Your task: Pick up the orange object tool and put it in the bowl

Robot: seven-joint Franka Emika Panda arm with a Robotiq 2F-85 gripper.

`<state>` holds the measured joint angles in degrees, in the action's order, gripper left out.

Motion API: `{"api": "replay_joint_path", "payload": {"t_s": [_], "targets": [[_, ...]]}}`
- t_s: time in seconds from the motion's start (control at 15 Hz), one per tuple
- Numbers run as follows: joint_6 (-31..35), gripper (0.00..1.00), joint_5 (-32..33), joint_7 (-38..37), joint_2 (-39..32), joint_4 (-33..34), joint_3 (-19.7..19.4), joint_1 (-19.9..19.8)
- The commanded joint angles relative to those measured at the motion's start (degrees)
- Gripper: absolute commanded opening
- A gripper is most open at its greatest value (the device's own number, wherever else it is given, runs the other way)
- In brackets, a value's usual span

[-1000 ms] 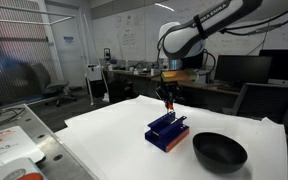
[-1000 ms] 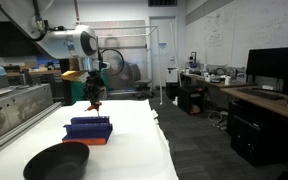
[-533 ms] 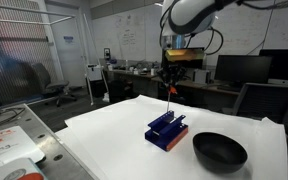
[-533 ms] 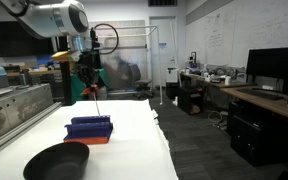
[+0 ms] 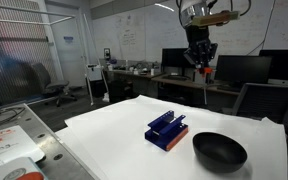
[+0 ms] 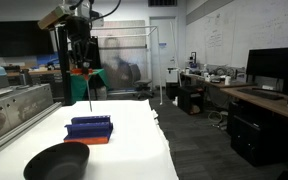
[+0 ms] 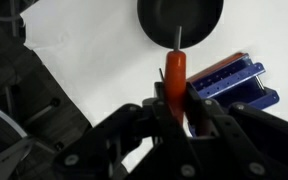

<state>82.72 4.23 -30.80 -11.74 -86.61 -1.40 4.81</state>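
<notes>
My gripper holds the tool high. Next it should go down over the empty inside of the black bowl, far below it, and release the tool there.
My gripper (image 5: 201, 58) is shut on the orange object tool (image 5: 206, 70) and holds it high above the table. In an exterior view the gripper (image 6: 81, 62) holds the orange handle (image 6: 84, 72) with the thin dark shaft hanging down. In the wrist view the tool (image 7: 175, 68) sticks out between the fingers (image 7: 180, 105), its shaft pointing at the black bowl (image 7: 180, 18). The bowl (image 5: 220, 152) sits empty on the white table, also in the exterior view (image 6: 56, 160), beside the blue rack.
A blue slotted rack with an orange base (image 5: 167, 130) (image 6: 90, 128) (image 7: 234, 82) stands on the white table (image 5: 114, 140) next to the bowl. Desks, monitors and chairs stand behind the table. A metal frame bench (image 6: 14, 115) runs along one side.
The arm has risen well above the blue rack with the orange tool in its jaws and swung sideways, towards the bowl's side of the table.
</notes>
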Motion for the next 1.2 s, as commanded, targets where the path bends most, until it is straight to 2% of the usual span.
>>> {"api": "replay_joint_path", "payload": {"t_s": [0.0,0.33,0.73,1.13], "targets": [[-4.0,0.07,-5.1,6.0,-4.8,0.7,-0.9,-3.6],[-7.7,0.06,-10.1,10.5,-13.5,1.0,-1.7,-7.2],[-14.8,0.06,-15.6,10.8,-20.4,4.3,-2.0,-8.9],[-11.7,0.05,-18.0,10.7,-21.7,0.9,-2.1,-8.4]]}}
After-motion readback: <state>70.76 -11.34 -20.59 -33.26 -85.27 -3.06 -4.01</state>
